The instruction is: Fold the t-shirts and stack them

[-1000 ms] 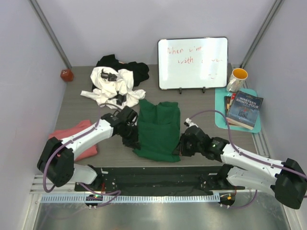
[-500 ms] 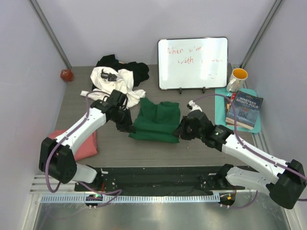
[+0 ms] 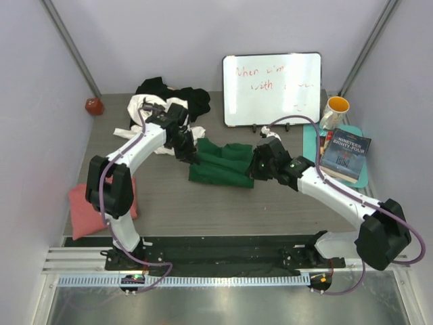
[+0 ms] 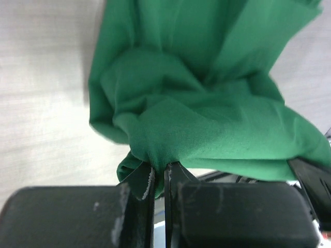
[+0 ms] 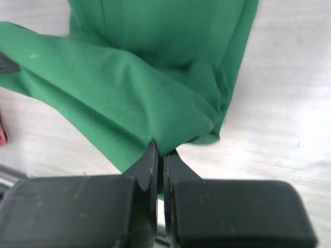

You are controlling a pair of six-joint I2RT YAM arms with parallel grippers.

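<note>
The pinched edge needs to go outward over the still uncovered far part of the dark green t-shirt (image 3: 220,164) (image 4: 173,28), carried by my left gripper, and then my left gripper needs to let go of it.
The dark green t-shirt (image 3: 220,164) lies half folded mid-table. My left gripper (image 3: 191,156) is shut on its left edge; in the left wrist view the green cloth (image 4: 207,103) is pinched between the fingers of the gripper (image 4: 159,168). My right gripper (image 3: 252,171) is shut on its right edge; in the right wrist view the cloth (image 5: 129,88) bunches at the gripper (image 5: 161,155). The salmon pink t-shirt (image 3: 84,210) lies folded at the near left. The white t-shirt (image 3: 152,118) and black t-shirt (image 3: 193,100) lie crumpled at the back left.
A whiteboard (image 3: 272,89) stands at the back. A yellow-lined mug (image 3: 333,111) and books (image 3: 345,157) sit on a teal mat (image 3: 311,152) at the right. A small red ball (image 3: 94,105) lies at the far left back.
Both grippers have carried the near edge of the green t-shirt away from me toward the back, folding it over itself. The shirt now lies shorter and farther back.
</note>
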